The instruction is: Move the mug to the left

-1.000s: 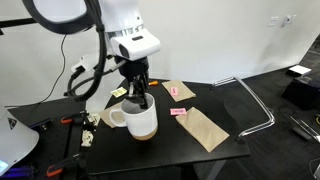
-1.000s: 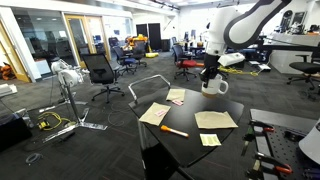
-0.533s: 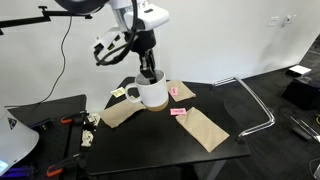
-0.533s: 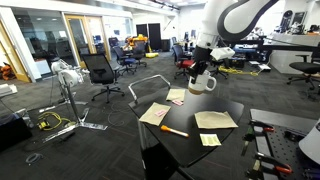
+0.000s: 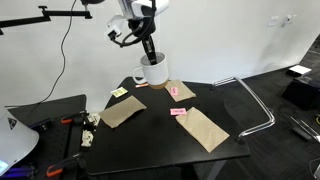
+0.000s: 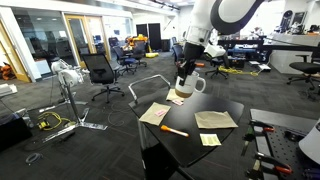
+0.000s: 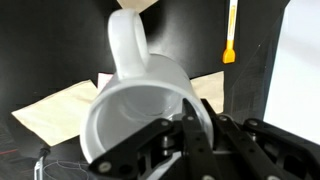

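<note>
The gripper lowers the mug (image 5: 153,70) onto bare black tabletop (image 5: 154,98) beside the orange pen next and releases the mug's rim, as that clear spot lies below the gripper.
The white mug (image 5: 153,70) hangs in the air above the back edge of the black table (image 5: 160,140), held by its rim. My gripper (image 5: 149,53) is shut on the mug's wall, one finger inside and one outside. It shows in both exterior views; the mug (image 6: 190,83) hangs above the bare table between the brown packets. In the wrist view the mug (image 7: 130,100) fills the middle, handle pointing up, and my gripper (image 7: 185,120) clamps its rim.
Brown paper packets lie on the table (image 5: 122,112), (image 5: 206,128), (image 5: 180,91). A pink note (image 5: 179,112) and a yellow note (image 5: 119,92) lie near them. An orange pen (image 6: 174,131) lies on the table. A metal frame (image 5: 255,105) stands beside the table.
My gripper has lifted the mug off the table and carried it up and toward the table's back edge, over the bare table between the packets.
</note>
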Robot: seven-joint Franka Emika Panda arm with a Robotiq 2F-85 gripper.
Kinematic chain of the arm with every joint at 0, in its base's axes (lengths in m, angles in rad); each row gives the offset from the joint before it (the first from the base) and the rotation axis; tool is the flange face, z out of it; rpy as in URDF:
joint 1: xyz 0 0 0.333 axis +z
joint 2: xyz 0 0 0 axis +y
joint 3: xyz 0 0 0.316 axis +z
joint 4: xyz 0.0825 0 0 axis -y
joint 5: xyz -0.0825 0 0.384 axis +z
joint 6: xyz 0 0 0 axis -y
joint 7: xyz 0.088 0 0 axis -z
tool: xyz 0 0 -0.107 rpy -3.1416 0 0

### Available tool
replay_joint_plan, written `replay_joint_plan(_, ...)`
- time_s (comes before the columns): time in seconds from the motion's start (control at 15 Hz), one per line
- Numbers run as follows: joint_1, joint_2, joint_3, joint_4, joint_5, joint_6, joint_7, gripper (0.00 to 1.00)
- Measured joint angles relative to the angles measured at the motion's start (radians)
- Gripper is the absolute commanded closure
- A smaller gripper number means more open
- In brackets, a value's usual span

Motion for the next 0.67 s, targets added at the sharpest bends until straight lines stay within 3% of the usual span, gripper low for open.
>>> replay_joint_plan(0.27,0.036,0.052,0.018,0.049,0.063,-0.034,-0.059,0.98)
replay_joint_plan(0.67,0.044,0.129,0.038,0.082,0.069,-0.040,-0.061,0.98)
